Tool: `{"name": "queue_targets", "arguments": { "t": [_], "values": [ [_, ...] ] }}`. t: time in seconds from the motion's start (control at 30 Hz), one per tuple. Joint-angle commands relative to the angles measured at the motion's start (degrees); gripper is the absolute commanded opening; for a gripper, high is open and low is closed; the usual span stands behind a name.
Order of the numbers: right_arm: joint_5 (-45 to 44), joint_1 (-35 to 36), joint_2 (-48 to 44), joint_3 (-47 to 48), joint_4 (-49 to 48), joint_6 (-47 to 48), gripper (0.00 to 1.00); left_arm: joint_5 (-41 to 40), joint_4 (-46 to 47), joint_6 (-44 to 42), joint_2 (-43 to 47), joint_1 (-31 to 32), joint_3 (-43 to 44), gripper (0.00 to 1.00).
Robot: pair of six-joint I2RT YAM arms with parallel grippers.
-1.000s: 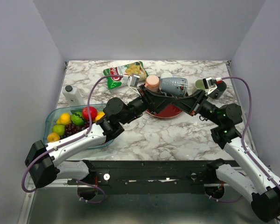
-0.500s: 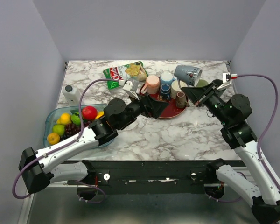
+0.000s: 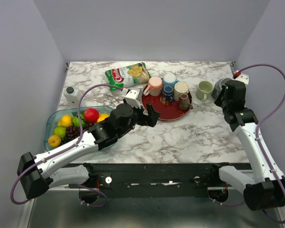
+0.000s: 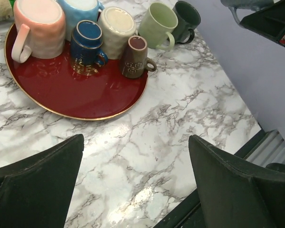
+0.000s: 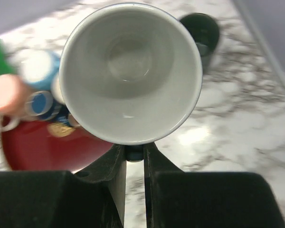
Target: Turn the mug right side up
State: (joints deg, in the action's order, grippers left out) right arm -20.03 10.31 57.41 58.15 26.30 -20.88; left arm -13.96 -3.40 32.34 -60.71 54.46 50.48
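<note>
Next, my right gripper goes down to the bare marble [image 3: 221, 109] [image 5: 227, 69] beside the dark green mug and lets go of the handle there, since that open spot is below the gripper.
My right gripper [image 5: 134, 154] is shut on the handle of a grey-blue mug [image 5: 130, 71]. The mug's white inside faces the wrist camera. In the top view the right gripper [image 3: 226, 93] is at the table's right side, and only a grey bit of the mug [image 3: 219, 86] shows beside it. My left gripper [image 4: 135, 185] is open and empty above bare marble, in front of the red tray [image 4: 80, 95]. In the top view the left gripper [image 3: 150, 116] sits at the tray's near-left rim.
Several mugs stand at the back of the red tray [image 3: 167, 113], among them a pink one [image 4: 37, 23]. A light green mug [image 3: 204, 89] and a dark green mug [image 4: 187, 14] stand right of the tray. A fruit bowl [image 3: 57, 124], a white bottle [image 3: 74, 96] and a snack bag [image 3: 128, 73] are on the left.
The right arm carried the mug from over the tray to the right side and turned it. The left gripper drew back from the tray toward the near side.
</note>
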Motion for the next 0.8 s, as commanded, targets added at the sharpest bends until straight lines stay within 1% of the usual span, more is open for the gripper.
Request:
{"name": "queue_targets", "arguments": {
  "t": [0.0, 0.03, 0.1, 0.17, 0.27, 0.37, 0.57, 0.67, 0.7, 0.77],
  "values": [
    [-3.5, -8.0, 3.2, -1.8, -1.3, 9.3, 0.01, 0.9, -0.2, -2.7, -2.0, 0.0, -0.4, 0.99],
    [-3.2, -8.6, 4.0, -2.9, -2.1, 11.5, 0.01, 1.1, -0.5, -3.3, -3.2, -0.1, 0.0, 0.99],
    [-1.6, -10.2, 6.6, -3.4, -3.1, 12.7, 0.01, 1.8, -1.1, -3.9, -4.4, -0.1, 1.3, 0.99],
    [-1.3, -13.9, 10.9, -3.5, -3.1, 11.8, 0.01, 1.9, -1.6, -3.9, -5.9, -0.1, 2.1, 0.99],
    [2.4, -16.6, 14.7, -4.8, -4.0, 9.7, 0.01, 2.8, -1.3, -3.4, -7.2, -0.1, 2.3, 0.99],
    [2.7, -17.1, 18.8, -5.2, -6.5, 9.9, 0.01, 3.8, -0.1, -3.8, -8.2, -0.3, 1.9, 0.99],
    [1.3, -18.6, 25.8, -3.2, -7.1, 12.6, 0.01, 4.3, -0.3, -3.9, -9.5, -0.8, 1.8, 0.99],
    [1.8, -19.4, 30.0, -2.2, -6.9, 12.0, 0.01, 5.2, 0.5, -3.2, -10.4, -0.9, 1.6, 0.99],
    [2.0, -19.6, 32.5, -1.6, -5.4, 11.7, 0.01, 5.4, 0.6, -3.1, -10.6, -0.9, 1.5, 0.99],
    [1.8, -19.8, 34.2, -0.6, -4.6, 11.4, 0.01, 5.7, 1.1, -2.6, -11.6, -0.9, 1.3, 0.99]
  ]
}}
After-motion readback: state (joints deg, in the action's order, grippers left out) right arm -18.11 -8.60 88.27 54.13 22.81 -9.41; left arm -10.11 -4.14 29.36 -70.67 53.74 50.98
